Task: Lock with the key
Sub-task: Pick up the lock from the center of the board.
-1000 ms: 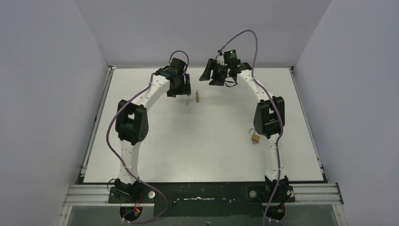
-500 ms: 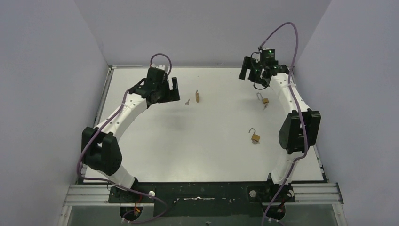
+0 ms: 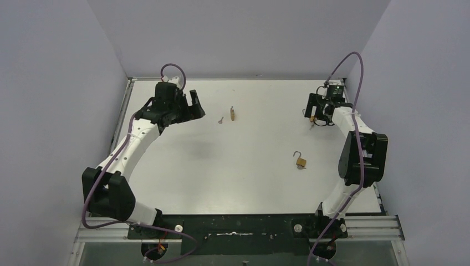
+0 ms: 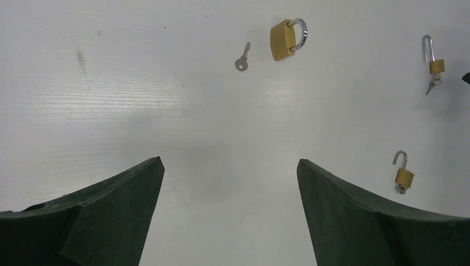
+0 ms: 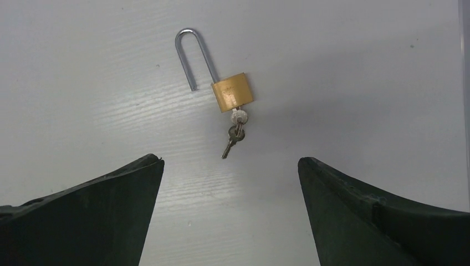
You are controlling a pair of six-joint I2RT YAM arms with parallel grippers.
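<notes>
My right gripper will next lower around the brass body (image 3: 313,119) (image 5: 233,92) and close, because the padlock's sides are bare, with the shackle at one end and keys at the other.
A closed brass padlock (image 3: 233,114) (image 4: 285,39) lies at the back middle of the table, with a loose silver key (image 3: 220,119) (image 4: 242,57) just left of it. My left gripper (image 3: 195,105) (image 4: 228,160) hovers open and empty, left of the key. A long-shackle brass padlock (image 5: 231,91) lies with its shackle open and a key (image 5: 238,117) in its keyhole, a second key hanging on the ring. My right gripper (image 3: 313,113) (image 5: 230,159) hangs open just over it, holding nothing.
A small brass padlock (image 3: 300,160) (image 4: 403,174) with its shackle open lies right of centre. The long-shackle padlock (image 4: 433,58) also shows in the left wrist view. The white table (image 3: 244,177) is walled by grey panels on three sides.
Both arms have swung apart from the back middle. The left gripper moved left, away from key and padlock. The right gripper moved right and down over the long-shackle padlock. Both jaws opened wider.
</notes>
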